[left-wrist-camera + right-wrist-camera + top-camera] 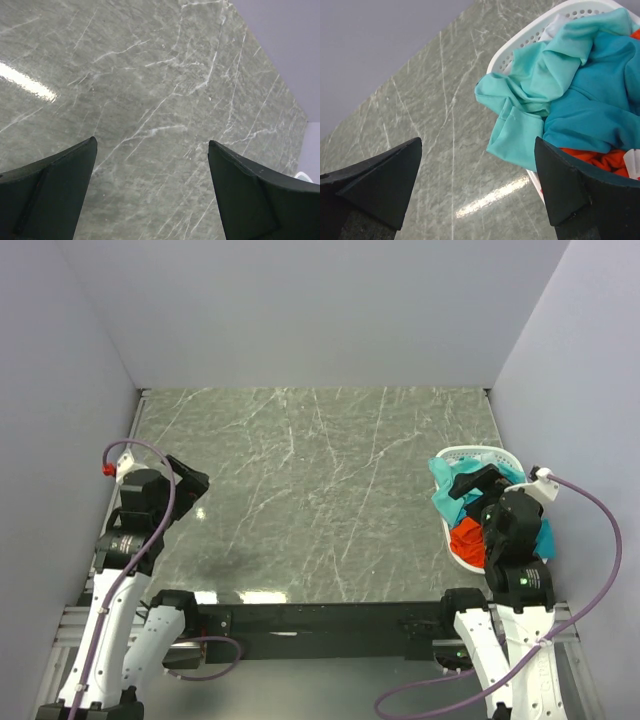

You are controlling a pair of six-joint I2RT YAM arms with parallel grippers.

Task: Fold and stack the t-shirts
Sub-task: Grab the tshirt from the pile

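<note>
The teal-green shirt's raised fold (481, 466) (572, 45) is near the basket's far rim, and my right gripper needs to move away from my base and down to it next.
The t-shirts lie bunched in a white lattice basket (480, 452) at the table's right edge. A teal-green shirt (532, 87) hangs over the basket's far-left rim, with a blue-teal shirt (600, 100) beside it and an orange-red shirt (600, 159) below. In the top view the teal-green shirt (440, 480) and the orange-red shirt (466, 540) show beside the right arm. My right gripper (477, 145) is open and empty, above the table just left of the basket. My left gripper (152, 145) is open and empty over bare marble at the far left.
The grey marble table (320, 490) is walled by pale panels at the back and both sides. The basket rim (520, 42) shows in the right wrist view. A black rail (320, 615) runs along the near edge between the arm bases.
</note>
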